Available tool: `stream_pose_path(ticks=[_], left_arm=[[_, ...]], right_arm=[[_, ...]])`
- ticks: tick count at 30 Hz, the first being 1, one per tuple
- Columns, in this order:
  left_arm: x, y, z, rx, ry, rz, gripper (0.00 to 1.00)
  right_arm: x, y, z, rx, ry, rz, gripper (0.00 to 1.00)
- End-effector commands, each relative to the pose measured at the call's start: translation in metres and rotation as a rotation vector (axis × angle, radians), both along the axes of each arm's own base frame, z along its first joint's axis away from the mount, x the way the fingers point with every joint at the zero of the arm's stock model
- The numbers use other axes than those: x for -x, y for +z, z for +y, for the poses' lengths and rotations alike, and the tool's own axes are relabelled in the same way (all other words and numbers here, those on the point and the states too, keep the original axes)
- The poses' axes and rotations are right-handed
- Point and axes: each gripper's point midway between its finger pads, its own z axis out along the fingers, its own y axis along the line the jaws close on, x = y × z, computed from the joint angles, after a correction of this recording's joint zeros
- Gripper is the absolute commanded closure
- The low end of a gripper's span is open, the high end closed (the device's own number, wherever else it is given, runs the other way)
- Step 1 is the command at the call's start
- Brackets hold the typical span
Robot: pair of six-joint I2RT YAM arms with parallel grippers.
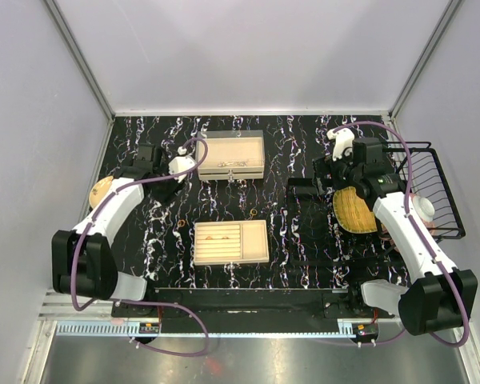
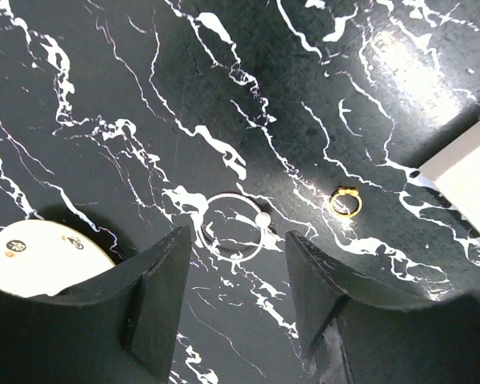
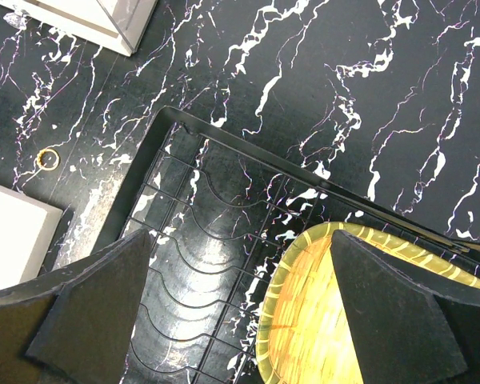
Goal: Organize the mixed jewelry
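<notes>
The hoop's rim at the pearl bead is off the middle of the fingers, so the left gripper should next move down toward the right in the wrist view, onto it.
In the left wrist view a thin silver hoop with a pearl bead (image 2: 234,228) lies on the black marbled table, just beyond my fingertips and centred between them. A small gold ring (image 2: 346,202) lies to its right. My left gripper (image 2: 238,244) hangs open over the table, nothing between its fingers. From above, it (image 1: 174,179) sits left of the upper beige tray (image 1: 256,146), which holds chain pieces (image 1: 234,164). The lower tray (image 1: 260,248) holds gold-brown pieces (image 1: 221,236). My right gripper (image 3: 242,240) is wide open and empty; another gold ring (image 3: 47,158) lies far to its left.
A round tan disc (image 1: 101,190) lies at the left, by my left arm. Under my right gripper are a flat black wire rack (image 3: 192,264) and a yellow woven plate (image 3: 328,320). A black wire basket (image 1: 436,188) stands at the table's right edge.
</notes>
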Motion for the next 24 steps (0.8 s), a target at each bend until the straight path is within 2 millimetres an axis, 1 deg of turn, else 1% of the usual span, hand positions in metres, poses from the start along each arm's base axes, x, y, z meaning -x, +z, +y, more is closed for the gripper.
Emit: stream_pose_path(ticks=[1, 4, 10, 12, 20, 24], left_arm=[[-0.002, -0.013, 0.004, 0.030, 0.001, 0.029, 0.44], [-0.003, -0.023, 0.012, 0.034, 0.024, 0.054, 0.45], [0.002, -0.053, 0.021, 0.032, 0.037, 0.127, 0.45], [0.005, -0.058, 0.022, 0.033, 0.035, 0.139, 0.46], [0.015, -0.072, 0.021, 0.046, 0.023, 0.174, 0.47], [0.015, -0.080, 0.024, 0.039, 0.028, 0.189, 0.49]], right_arm=[[-0.002, 0.012, 0.006, -0.016, 0.023, -0.047, 0.00], [-0.001, 0.012, 0.006, -0.017, 0.025, -0.048, 0.00], [-0.001, 0.012, 0.006, -0.015, 0.022, -0.048, 0.00], [-0.001, 0.011, 0.006, -0.015, 0.023, -0.045, 0.00], [-0.002, 0.008, 0.005, -0.009, 0.020, -0.036, 0.00], [-0.001, 0.008, 0.006, -0.012, 0.023, -0.038, 0.00]])
